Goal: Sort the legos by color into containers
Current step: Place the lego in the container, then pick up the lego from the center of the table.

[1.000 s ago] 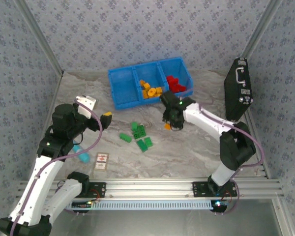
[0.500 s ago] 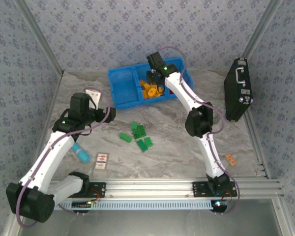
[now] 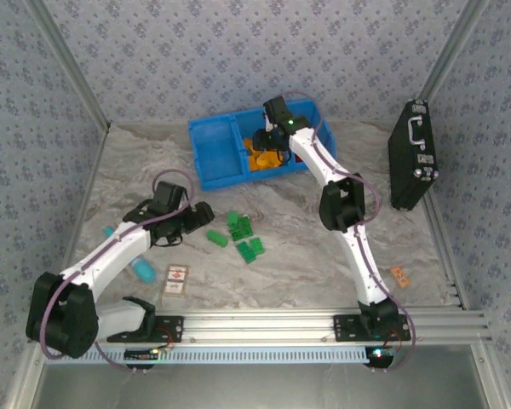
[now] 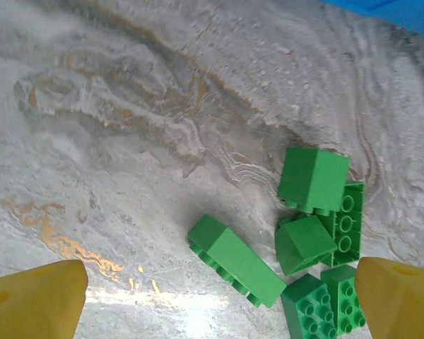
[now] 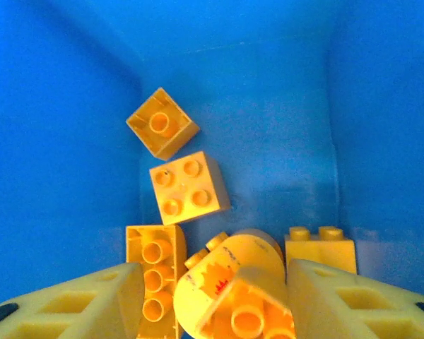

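The left gripper lowers and comes back onto the long green brick (image 3: pixel 217 239) (image 4: pixel 237 260) next. That brick lies nearest its open fingers, beside the other green legos.
The blue bin (image 3: pixel 211 158) stands at the back of the table. My right gripper (image 3: pixel 268 145) hangs in its middle compartment (image 5: pixel 268 141), over several orange-yellow legos (image 5: pixel 189 186). Its jaws (image 5: pixel 215 272) are open; a rounded orange-yellow brick (image 5: pixel 226 282) lies between the fingers, with a gap on the left side. Green legos (image 3: pixel 238 228) lie loose mid-table. My left gripper (image 3: pixel 200 213) sits low just left of them, open wide. In the left wrist view its yellow fingertips (image 4: pixel 35 300) flank a long green brick (image 4: pixel 237 260), and a green cluster (image 4: pixel 314 180) lies to the right.
A black case (image 3: pixel 413 158) with a metal handle leans against the right wall. A light-blue cylinder (image 3: pixel 140 271) and a printed card (image 3: pixel 177 279) lie near the front left. A small orange card (image 3: pixel 399 274) lies front right. Patterned walls close in the table.
My right arm swung from mid-table to the bin's middle compartment and its jaws opened, letting an orange-yellow brick go. My left arm came down and right, toward the green legos.
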